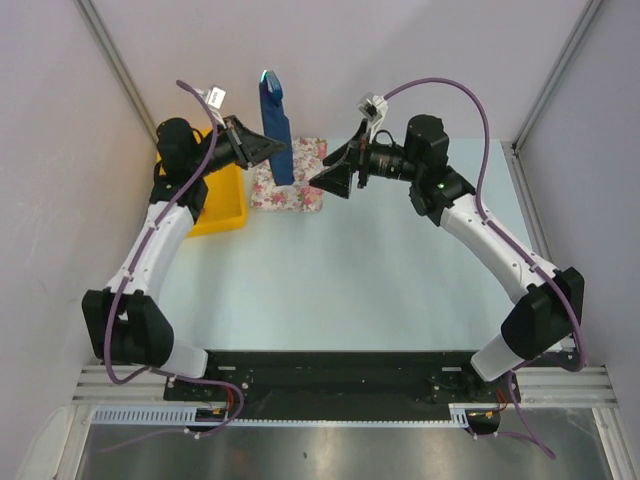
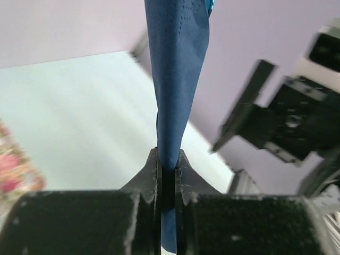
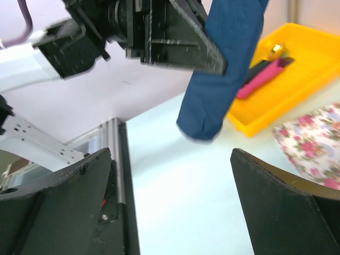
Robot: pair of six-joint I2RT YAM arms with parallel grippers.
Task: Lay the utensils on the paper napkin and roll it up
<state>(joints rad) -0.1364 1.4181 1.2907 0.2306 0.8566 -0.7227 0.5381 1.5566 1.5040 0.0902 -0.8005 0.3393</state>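
My left gripper swings to the left in the top view next, over the tray's bare part by the mat below. It then lowers the napkin roll and releases it.
The paper napkin [image 1: 278, 125] is a dark navy roll held upright off the table. My left gripper [image 1: 280, 150] is shut on it near its lower part; in the left wrist view [image 2: 168, 164] the jaws pinch the roll [image 2: 175, 79]. A small teal tip [image 1: 265, 76] pokes out of the roll's upper end; the utensils are otherwise hidden, and I see no tan-orange one. My right gripper [image 1: 330, 170] is open and empty just right of the roll. In the right wrist view [image 3: 170, 186] the roll [image 3: 223, 79] hangs ahead of its wide-open jaws, above the table.
A pink-and-white floral mat [image 1: 290, 188] lies under and behind the roll, also in the right wrist view [image 3: 313, 143]. A yellow tray [image 1: 222, 205] sits left of it, holding pink and black napkin rolls [image 3: 263, 74]. Walls close in behind and on both sides.
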